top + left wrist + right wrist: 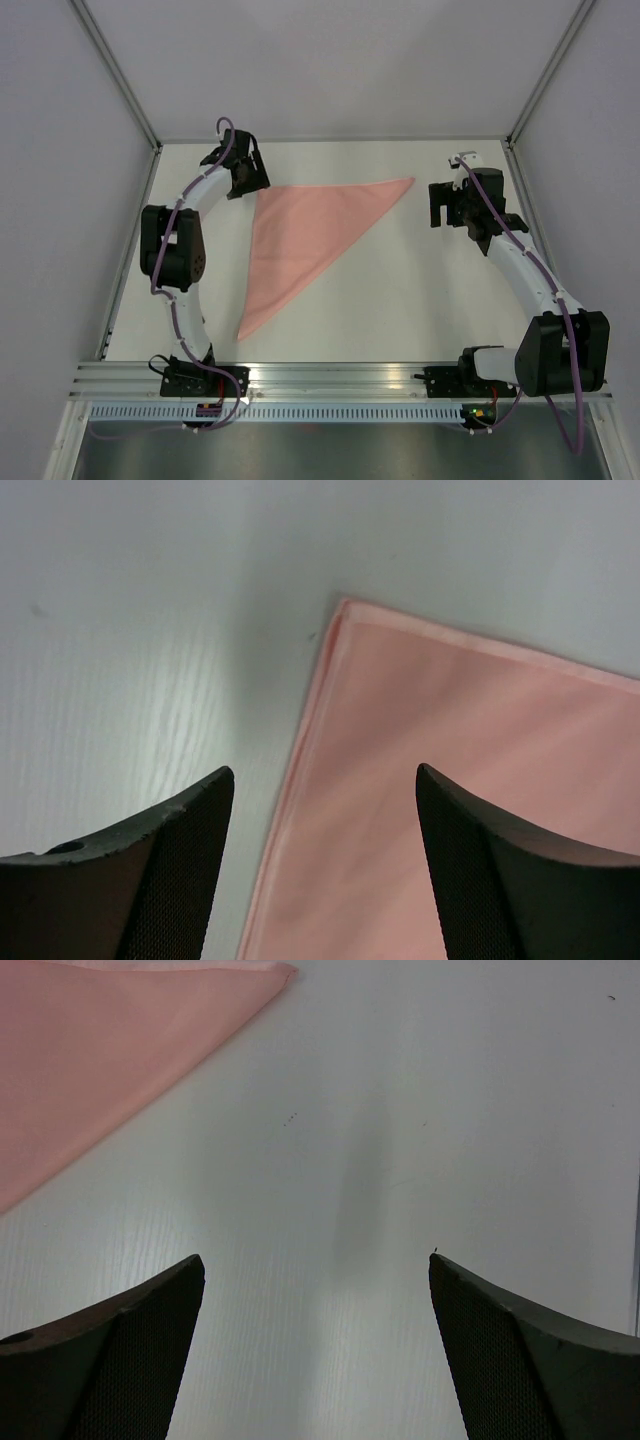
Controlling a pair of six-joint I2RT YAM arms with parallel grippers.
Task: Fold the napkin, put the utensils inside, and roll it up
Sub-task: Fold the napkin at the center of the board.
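Note:
My left gripper should swing back off the napkin (300,240) next and go down onto the tabletop (209,313) beside its arm. That part of the tabletop is below the gripper, nearer the arm's base.
The pale pink napkin (300,240) lies flat on the white table, folded into a triangle with corners at the back left, the back right and the front left. My left gripper (247,176) hovers over the back-left corner, open, and the napkin (450,780) edge runs between its fingers (180,870) with nothing gripped. My right gripper (448,207) stands open just right of the napkin's back-right tip (120,1040), over bare table. No utensils are in view.
Grey panel walls close the table at the back, left and right. An aluminium rail (340,378) carrying both arm bases runs along the near edge. The white table (400,300) surface lies between the napkin and the right arm.

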